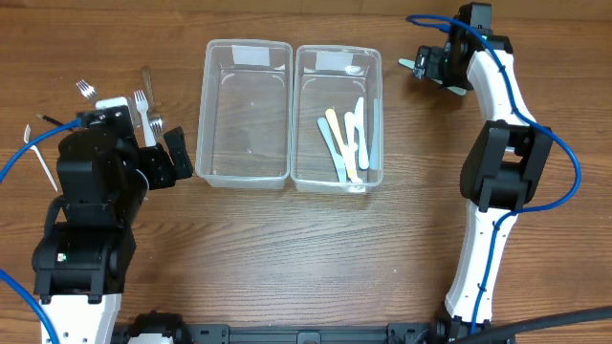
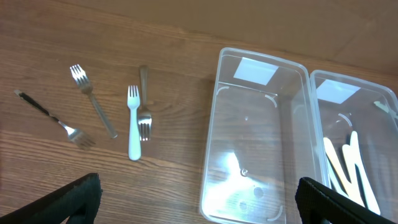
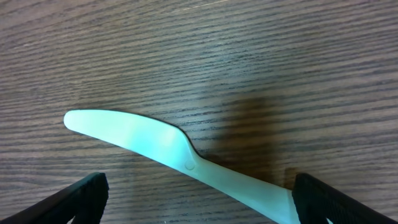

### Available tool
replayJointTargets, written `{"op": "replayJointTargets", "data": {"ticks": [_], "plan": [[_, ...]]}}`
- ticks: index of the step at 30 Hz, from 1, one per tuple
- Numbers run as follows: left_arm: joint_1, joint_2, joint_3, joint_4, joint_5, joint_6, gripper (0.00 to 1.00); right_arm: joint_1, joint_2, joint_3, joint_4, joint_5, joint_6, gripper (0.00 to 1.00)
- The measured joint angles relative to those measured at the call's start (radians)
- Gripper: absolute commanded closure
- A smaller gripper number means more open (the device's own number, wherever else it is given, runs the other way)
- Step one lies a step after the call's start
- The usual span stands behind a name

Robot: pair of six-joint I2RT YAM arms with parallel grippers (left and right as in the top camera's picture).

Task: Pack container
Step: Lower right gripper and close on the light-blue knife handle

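Note:
Next I need to draw my right gripper back and down to close on the pale green knife's handle [image 1: 459, 90] [image 3: 264, 196], since it lies below the open fingers and nearer my base.
Two clear plastic containers stand side by side. The left container [image 1: 244, 177] [image 2: 211, 186] is empty. The right container [image 1: 337, 183] [image 2: 311, 81] holds several pastel plastic knives [image 1: 342, 143]. My left gripper [image 1: 169, 158] [image 2: 199, 208] is open and empty, just left of the left container's near corner. My right gripper [image 1: 432, 69] [image 3: 199, 202] is open at the far right, low over a pale green plastic knife [image 3: 174, 152] [image 1: 457, 91] that lies flat on the table between its fingers.
Several forks lie on the wood at the far left: a white plastic fork [image 2: 133, 127] [image 1: 141, 100] and metal forks [image 2: 93, 102] [image 2: 144, 109] [image 2: 59, 123]. Another fork [image 1: 40, 161] lies beside the left arm.

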Motion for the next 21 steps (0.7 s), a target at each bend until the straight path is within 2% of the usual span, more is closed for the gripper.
{"op": "replayJointTargets", "data": {"ticks": [10,13,17,21], "plan": [[0.000,0.000,0.000,0.001,0.000,0.000,0.00,0.001,0.013,-0.014,-0.039,0.002,-0.032,0.04],[0.000,0.000,0.000,0.002,0.000,0.000,0.00,0.000,0.013,0.000,-0.104,0.005,-0.044,0.04],[0.000,0.000,0.000,0.002,0.000,0.000,0.00,0.000,0.013,0.026,-0.221,0.008,-0.051,0.13],[0.000,0.000,0.000,0.002,0.000,0.000,0.00,0.000,0.013,0.036,-0.302,0.027,-0.050,0.08]]}}
